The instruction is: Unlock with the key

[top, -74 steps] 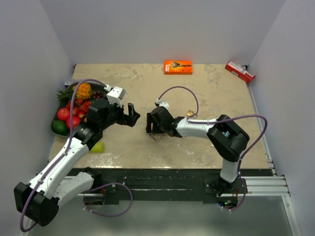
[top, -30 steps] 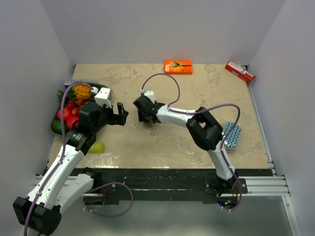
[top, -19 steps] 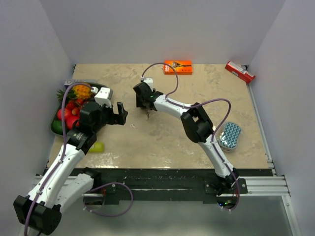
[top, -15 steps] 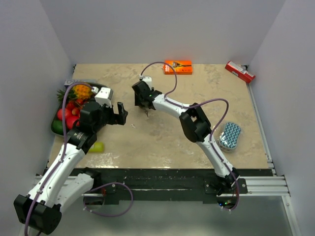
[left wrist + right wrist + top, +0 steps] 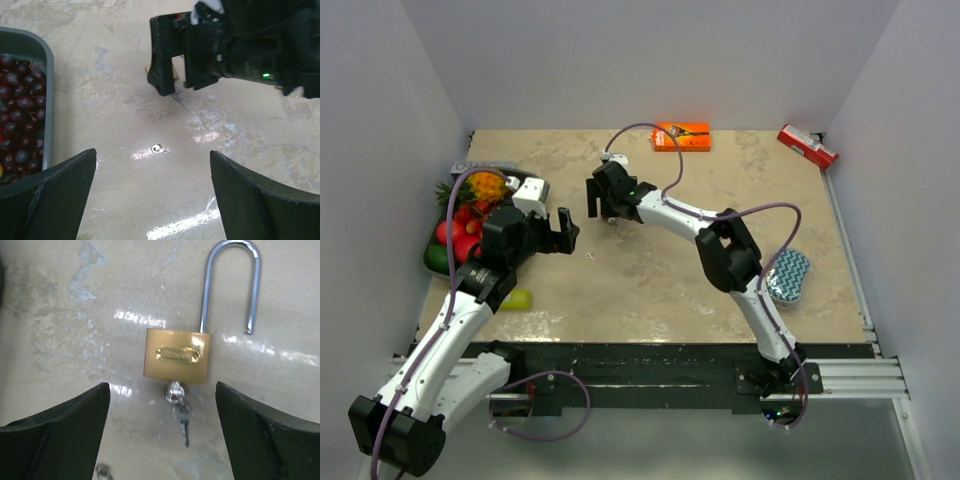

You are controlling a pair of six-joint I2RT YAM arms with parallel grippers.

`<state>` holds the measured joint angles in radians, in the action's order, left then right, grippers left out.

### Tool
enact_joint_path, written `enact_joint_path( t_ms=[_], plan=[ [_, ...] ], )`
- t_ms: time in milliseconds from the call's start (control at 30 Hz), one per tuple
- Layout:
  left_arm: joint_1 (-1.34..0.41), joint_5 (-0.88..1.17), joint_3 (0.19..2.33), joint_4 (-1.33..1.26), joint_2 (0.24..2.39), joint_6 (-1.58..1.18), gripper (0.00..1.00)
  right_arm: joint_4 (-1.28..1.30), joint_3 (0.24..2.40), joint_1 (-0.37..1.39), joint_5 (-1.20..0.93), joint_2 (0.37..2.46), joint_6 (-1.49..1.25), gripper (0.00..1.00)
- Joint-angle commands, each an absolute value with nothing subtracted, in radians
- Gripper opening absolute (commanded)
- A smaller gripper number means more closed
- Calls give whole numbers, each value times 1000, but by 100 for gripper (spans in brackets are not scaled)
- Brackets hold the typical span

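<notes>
My right gripper needs to move away from the open padlock point(image 5: 177, 360), back and down onto the small metal ring point(image 5: 103, 470), because the padlock's shackle is already free of the padlock's body.
A brass padlock point(image 5: 177, 360) lies flat on the table, and one end of its steel shackle point(image 5: 230, 285) stands free of the body. One silver key point(image 5: 173, 392) sits in the keyhole and a second key point(image 5: 183, 424) trails from it. My right gripper point(image 5: 162, 435) hangs open just above, its fingers either side of the keys and touching nothing. From above, the right gripper point(image 5: 603, 205) hides the lock. My left gripper point(image 5: 565, 230) is open and empty, facing the right gripper point(image 5: 179, 80). The dangling keys point(image 5: 179, 98) show beneath it.
A small metal ring point(image 5: 159, 149) lies on the table between the grippers. A fruit tray point(image 5: 432, 262) with grapes point(image 5: 20, 100) is at the left, with a green object point(image 5: 518, 299) nearby. An orange box point(image 5: 681, 136), a red box point(image 5: 808, 146) and a patterned case point(image 5: 786, 276) lie farther off.
The right arm swung toward the far left, carrying the lock along. Its jaws have now spread wide and the padlock rests on the table. The left arm moved a little sideways.
</notes>
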<state>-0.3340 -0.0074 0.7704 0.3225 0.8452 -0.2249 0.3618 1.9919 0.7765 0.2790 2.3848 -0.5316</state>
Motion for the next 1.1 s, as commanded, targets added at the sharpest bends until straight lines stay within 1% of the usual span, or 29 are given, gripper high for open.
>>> enact_joint_path(
  t_ms=[0, 33, 67, 133, 167, 300, 333, 433, 533, 733, 833, 867, 900, 933, 967, 1067],
  plan=[
    [-324, -5, 764, 287, 838, -218, 99, 295, 1876, 759, 268, 2130, -491, 89],
    [-324, -5, 764, 287, 836, -216, 99, 281, 1838, 747, 276, 2091, -489, 89],
    [-324, -5, 762, 287, 835, -216, 99, 276, 1751, 739, 282, 2012, -488, 89],
    [-324, -5, 762, 287, 835, -216, 99, 279, 1660, 707, 311, 1942, -488, 89],
    [-324, -5, 762, 287, 834, -216, 99, 285, 1575, 690, 319, 1877, -494, 89],
    [-324, 20, 761, 284, 831, -215, 99, 295, 1347, 597, 339, 1732, -526, 88],
    [-324, 24, 759, 284, 830, -215, 99, 285, 1262, 557, 333, 1708, -531, 88],
    [-324, 34, 758, 279, 830, -213, 99, 261, 1122, 496, 325, 1622, -548, 87],
    [-324, 38, 758, 281, 833, -213, 99, 244, 1050, 454, 313, 1577, -549, 86],
    [-324, 38, 756, 279, 836, -213, 99, 258, 1057, 449, 328, 1630, -537, 81],
    [-324, 37, 756, 279, 839, -213, 99, 274, 1080, 451, 360, 1670, -540, 75],
    [-324, 37, 756, 281, 839, -212, 99, 267, 1091, 459, 350, 1686, -531, 72],
    [-324, 37, 756, 279, 841, -212, 99, 252, 1091, 471, 336, 1689, -523, 71],
    [-322, 38, 756, 281, 844, -213, 99, 221, 1106, 521, 322, 1697, -505, 71],
    [-324, 41, 756, 278, 845, -213, 99, 230, 1129, 549, 348, 1728, -473, 71],
    [-324, 43, 756, 281, 856, -213, 99, 340, 1248, 598, 422, 1804, -480, 73]
  ],
)
